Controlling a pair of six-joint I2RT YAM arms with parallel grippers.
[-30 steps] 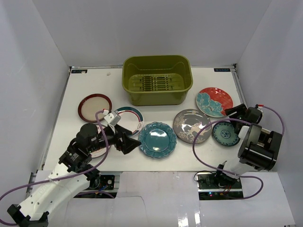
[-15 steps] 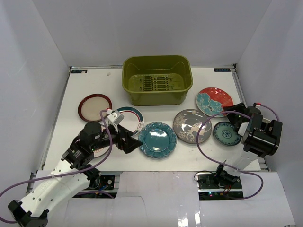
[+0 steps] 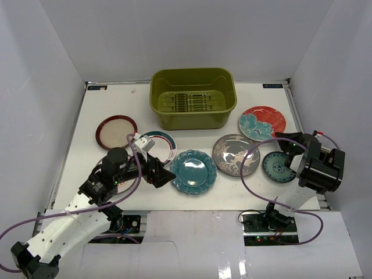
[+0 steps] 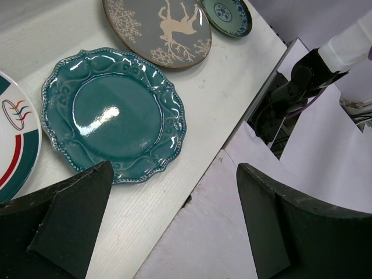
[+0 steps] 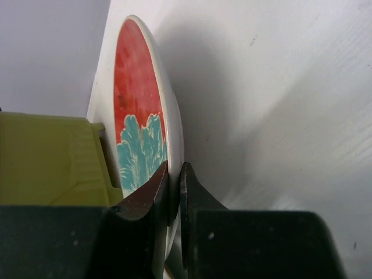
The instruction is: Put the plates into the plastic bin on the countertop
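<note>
The red-and-teal plate in my right gripper will go up, outward and to the left in the top view, then down into the bin. My right gripper will then release it there, since the bottom of the bin is bare.
My right gripper (image 3: 285, 138) (image 5: 174, 171) is shut on the near rim of the red-and-teal plate (image 3: 263, 122) (image 5: 136, 99) at the right of the countertop (image 3: 116, 104). My left gripper (image 3: 165, 174) (image 4: 174, 174) hangs open and empty beside the left edge of the scalloped teal plate (image 3: 193, 171) (image 4: 110, 113). The grey plate (image 3: 235, 154) (image 4: 160, 26) and the small dark teal-green plate (image 3: 278, 165) (image 4: 228, 13) lie between the two arms. The olive-green plastic bin (image 3: 157, 107) (image 5: 46, 157) stands empty at the back.
A maroon-rimmed cream plate (image 3: 116, 131) and a teal-rimmed white plate (image 3: 161, 145) (image 4: 14, 136) lie at the left. White walls bound the countertop on three sides. Its near metal edge (image 4: 232, 131) passes under my left arm, in front of the gripper.
My right gripper has reached forward and closed on the red-and-teal plate's rim, and the plate has shifted slightly left. My left arm has edged toward the scalloped teal plate, jaws still open.
</note>
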